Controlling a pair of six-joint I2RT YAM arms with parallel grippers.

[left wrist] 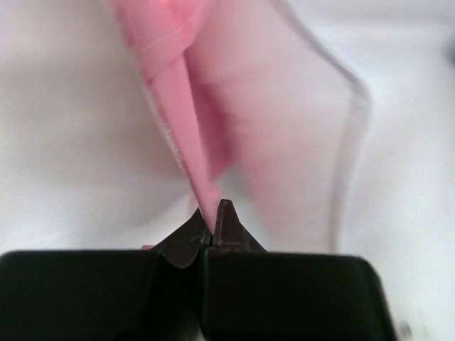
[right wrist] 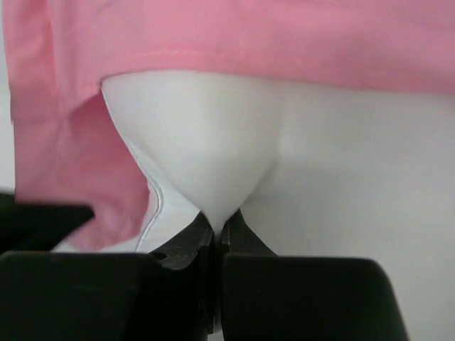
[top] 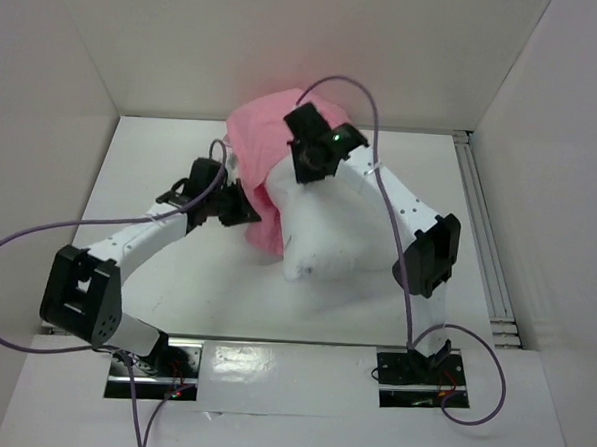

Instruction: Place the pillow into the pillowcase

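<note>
I need to raise my left gripper and move it back toward my base, to the pillow's near end (top: 309, 261), and let go of the fold of the pillowcase, because that end of the pillow is bare.
The white pillow (top: 328, 235) lies mid-table with its far end inside the pink pillowcase (top: 268, 132). My left gripper (top: 241, 207) is shut on a fold of the pillowcase's edge at the pillow's left side; in the left wrist view the pink fabric (left wrist: 195, 142) runs straight into the closed jaws of that gripper (left wrist: 213, 224). My right gripper (top: 306, 169) is shut on the pillow near the pillowcase opening; the right wrist view shows white pillow fabric (right wrist: 213, 156) pinched between the jaws of that gripper (right wrist: 219, 224), with the pink hem (right wrist: 284, 57) across the top.
White walls enclose the table on the left, back and right. A metal rail (top: 483, 233) runs along the right edge. Purple cables (top: 38, 235) loop from both arms.
</note>
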